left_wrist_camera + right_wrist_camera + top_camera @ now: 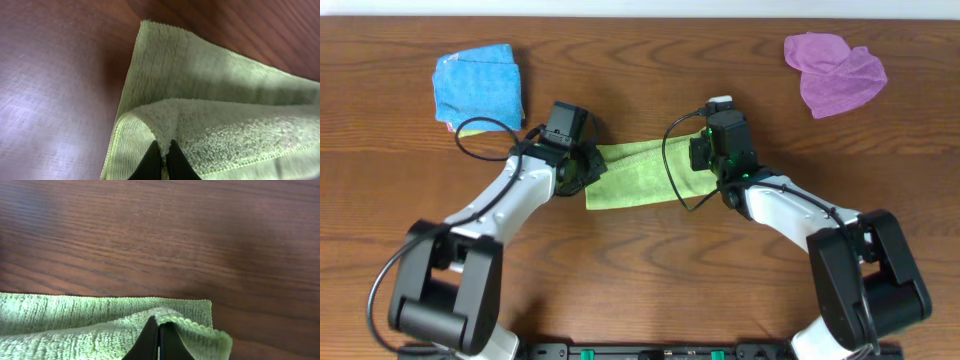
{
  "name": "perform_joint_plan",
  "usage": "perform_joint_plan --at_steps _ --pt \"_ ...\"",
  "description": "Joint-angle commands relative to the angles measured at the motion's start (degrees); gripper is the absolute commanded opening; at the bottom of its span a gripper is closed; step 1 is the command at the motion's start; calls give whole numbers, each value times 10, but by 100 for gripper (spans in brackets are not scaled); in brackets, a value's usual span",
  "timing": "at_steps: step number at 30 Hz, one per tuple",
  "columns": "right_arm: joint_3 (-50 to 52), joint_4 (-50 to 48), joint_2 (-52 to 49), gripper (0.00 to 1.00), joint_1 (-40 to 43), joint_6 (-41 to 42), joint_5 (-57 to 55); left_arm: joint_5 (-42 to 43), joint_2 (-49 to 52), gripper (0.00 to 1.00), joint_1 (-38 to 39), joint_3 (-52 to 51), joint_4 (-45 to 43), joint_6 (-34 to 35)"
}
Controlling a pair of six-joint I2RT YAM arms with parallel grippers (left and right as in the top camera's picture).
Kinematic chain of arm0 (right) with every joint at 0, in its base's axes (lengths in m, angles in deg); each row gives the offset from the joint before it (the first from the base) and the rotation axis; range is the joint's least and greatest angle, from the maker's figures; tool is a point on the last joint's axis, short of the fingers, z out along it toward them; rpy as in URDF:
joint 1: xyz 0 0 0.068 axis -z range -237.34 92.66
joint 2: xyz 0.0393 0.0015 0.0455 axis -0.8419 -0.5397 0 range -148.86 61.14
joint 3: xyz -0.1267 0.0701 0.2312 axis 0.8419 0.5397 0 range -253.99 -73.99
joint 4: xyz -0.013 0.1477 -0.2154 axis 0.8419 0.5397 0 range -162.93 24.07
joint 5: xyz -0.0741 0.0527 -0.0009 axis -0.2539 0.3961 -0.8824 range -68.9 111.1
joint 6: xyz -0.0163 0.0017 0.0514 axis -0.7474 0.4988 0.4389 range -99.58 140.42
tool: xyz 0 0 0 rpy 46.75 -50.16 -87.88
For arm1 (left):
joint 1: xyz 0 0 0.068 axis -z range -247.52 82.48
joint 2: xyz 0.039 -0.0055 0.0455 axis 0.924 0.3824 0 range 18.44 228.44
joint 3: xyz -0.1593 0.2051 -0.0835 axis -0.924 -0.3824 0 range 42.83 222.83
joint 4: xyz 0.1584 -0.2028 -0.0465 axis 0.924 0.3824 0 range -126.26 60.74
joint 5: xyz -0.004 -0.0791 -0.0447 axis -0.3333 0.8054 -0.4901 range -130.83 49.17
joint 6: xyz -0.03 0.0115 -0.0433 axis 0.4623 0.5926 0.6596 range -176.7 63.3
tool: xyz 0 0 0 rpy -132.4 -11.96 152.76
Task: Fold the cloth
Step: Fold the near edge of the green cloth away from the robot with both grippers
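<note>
My right gripper carries the upper layer outward to the lower layer's far edge next, then opens, since a piece of the cloth there still lies uncovered.
The lime-green cloth lies in the middle of the wooden table, folded over into a strip. My left gripper is shut on the cloth's upper layer at its left end; in the left wrist view the black fingertips pinch a ridge of the cloth. My right gripper is shut on the cloth's upper layer at its right end; in the right wrist view the fingertips pinch the folded edge of the cloth just above the lower layer.
A bright blue folded cloth lies at the back left. A purple cloth lies crumpled at the back right. Both arms' black cables loop near the lime-green cloth. Bare wood table lies beyond it.
</note>
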Motion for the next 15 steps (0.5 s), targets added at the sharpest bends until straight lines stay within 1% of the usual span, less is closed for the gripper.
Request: perform_joint_plan --at_steps 1,7,15 --pt "-10 -3 -10 1 9 -25 -25 -23 26 6 -3 -5 -7 2" --pt "-11 -28 -37 1 9 -48 -25 -45 39 6 -4 -5 -35 0" --pt "-12 -101 -75 1 14 -58 -25 -74 55 6 -4 -5 -75 -1"
